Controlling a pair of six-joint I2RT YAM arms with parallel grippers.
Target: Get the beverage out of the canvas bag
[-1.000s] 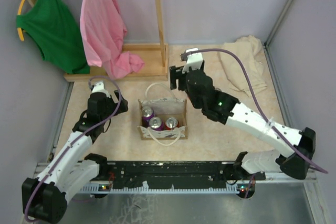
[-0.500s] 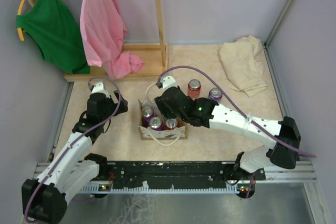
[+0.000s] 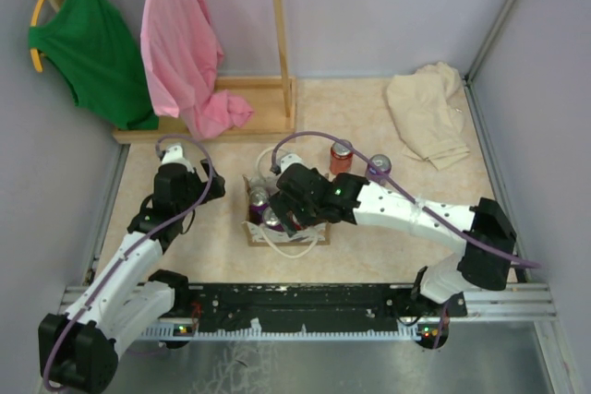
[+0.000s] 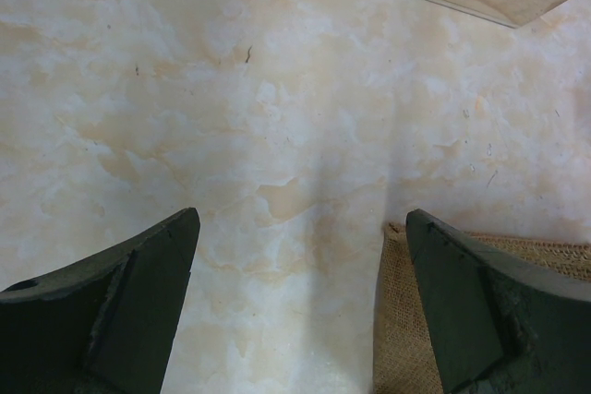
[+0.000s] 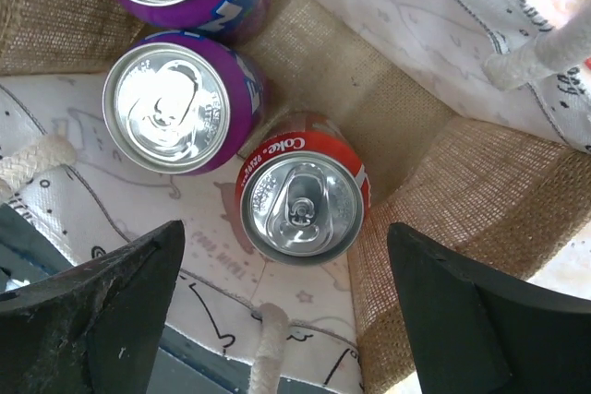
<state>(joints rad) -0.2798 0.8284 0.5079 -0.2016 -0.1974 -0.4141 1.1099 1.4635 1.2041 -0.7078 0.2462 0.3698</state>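
Note:
My fingers are above the red Coke can's lid point(image 3: 298, 223) point(image 5: 303, 204), on either side of it, so next I need to lower my right gripper around the upper sides of the red Coke can and close.
The tan canvas bag point(image 3: 319, 228) with white rope handles stands at the table's centre. In the right wrist view its burlap wall point(image 5: 480, 191) encloses a red Coke can point(image 5: 303, 205) and two purple cans point(image 5: 175, 103), all upright. My right gripper point(image 3: 294, 214) hangs open over the bag's mouth, and in its own view point(image 5: 284, 232) the jaws straddle the red can without touching it. My left gripper point(image 3: 214, 187) is open and empty just left of the bag. In its own view point(image 4: 300, 219) it is over bare table, with the bag's corner point(image 4: 406, 320) by its right finger.
A red can point(image 3: 342, 156) and a purple can point(image 3: 379, 168) stand on the table behind the bag. A beige cloth point(image 3: 425, 117) lies at the back right. A wooden rack base point(image 3: 231, 122) with pink and green shirts is at the back left.
My right arm swung from behind the bag forward and down over its mouth. The two cans behind the bag came into view. The left arm has not moved.

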